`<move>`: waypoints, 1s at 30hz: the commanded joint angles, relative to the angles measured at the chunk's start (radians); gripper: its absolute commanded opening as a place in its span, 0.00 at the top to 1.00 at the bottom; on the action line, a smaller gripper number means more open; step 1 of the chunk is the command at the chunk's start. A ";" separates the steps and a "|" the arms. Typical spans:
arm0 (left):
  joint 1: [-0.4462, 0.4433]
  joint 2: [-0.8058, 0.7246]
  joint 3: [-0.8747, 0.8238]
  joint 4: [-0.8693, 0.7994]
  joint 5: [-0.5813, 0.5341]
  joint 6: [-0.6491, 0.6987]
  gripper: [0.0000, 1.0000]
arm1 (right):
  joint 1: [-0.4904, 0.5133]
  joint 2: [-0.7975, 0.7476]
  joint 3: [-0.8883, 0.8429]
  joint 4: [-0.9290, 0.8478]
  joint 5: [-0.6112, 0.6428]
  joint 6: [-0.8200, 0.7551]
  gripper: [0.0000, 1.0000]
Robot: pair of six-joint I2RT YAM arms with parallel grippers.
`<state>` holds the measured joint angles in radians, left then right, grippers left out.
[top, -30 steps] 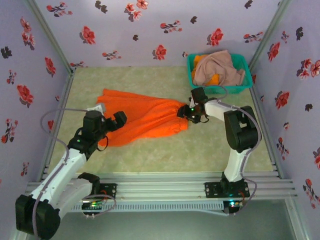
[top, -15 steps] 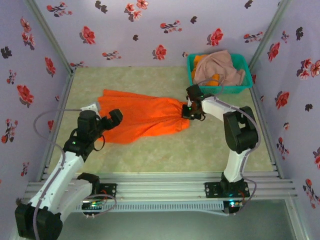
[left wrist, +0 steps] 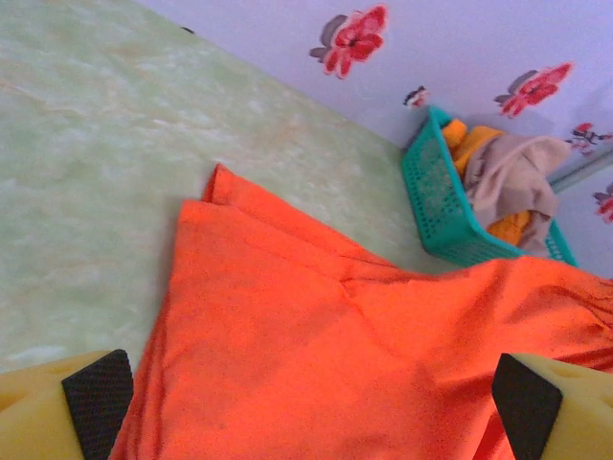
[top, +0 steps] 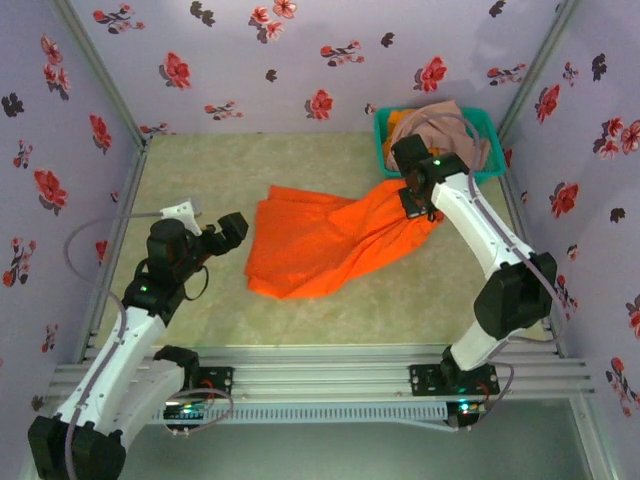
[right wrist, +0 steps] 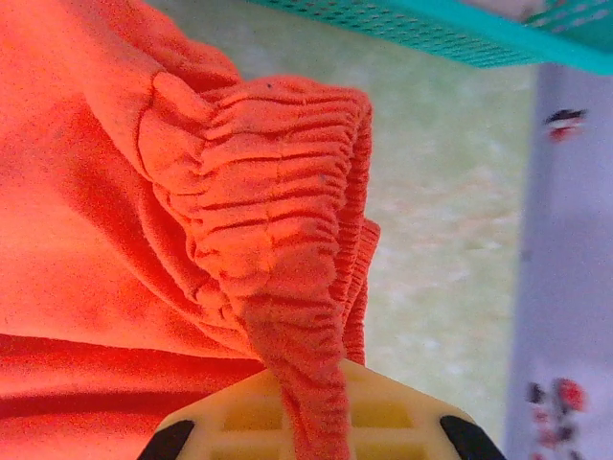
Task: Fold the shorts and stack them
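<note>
My right gripper carries the waistband over the cloth to the far corner of its flat end (top: 280, 198) and releases it next, as the shorts still lie stretched out.
One pair of bright orange shorts (top: 320, 245) lies crumpled mid-table, its right end lifted. My right gripper (top: 412, 206) is shut on the gathered elastic waistband (right wrist: 268, 192), which runs down between the right gripper's (right wrist: 311, 443) fingers. To the left of the cloth's edge, my left gripper (top: 230, 232) is open and holds nothing. In the left wrist view the orange shorts (left wrist: 335, 355) spread beyond the wide-apart fingertips (left wrist: 96, 398) of the left gripper (left wrist: 311, 422). Dusty pink-beige shorts (top: 445, 125) and another orange pair (left wrist: 465, 139) sit in the basket.
The teal mesh basket (top: 478, 172) stands at the back right corner, just behind the right gripper, and its wall (right wrist: 450, 29) runs along the top of the right wrist view. Floral walls enclose the green table (top: 190, 170) on three sides.
The right gripper has risen and pulled the waistband right and back toward the basket. The shorts slid right, away from the left gripper, which has stayed open and risen slightly.
</note>
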<state>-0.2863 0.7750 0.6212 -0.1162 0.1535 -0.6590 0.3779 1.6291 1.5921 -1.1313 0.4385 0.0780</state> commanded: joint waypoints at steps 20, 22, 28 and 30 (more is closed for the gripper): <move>-0.318 0.550 -0.017 0.445 0.154 -0.111 0.06 | 0.259 0.280 0.483 -0.248 0.299 -0.081 1.00; -0.333 0.614 -0.016 0.467 0.152 -0.118 0.09 | 0.292 0.325 0.533 -0.267 0.299 -0.079 1.00; -0.347 0.690 -0.058 0.489 0.102 -0.131 0.36 | 0.392 0.482 0.708 -0.320 0.277 -0.069 1.00; -0.353 0.697 -0.074 0.482 0.083 -0.129 0.50 | 0.419 0.531 0.760 -0.334 0.260 -0.062 1.00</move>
<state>-0.6270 1.4597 0.5697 0.3290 0.2729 -0.7868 0.7609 2.1075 2.2829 -1.4078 0.7036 0.0029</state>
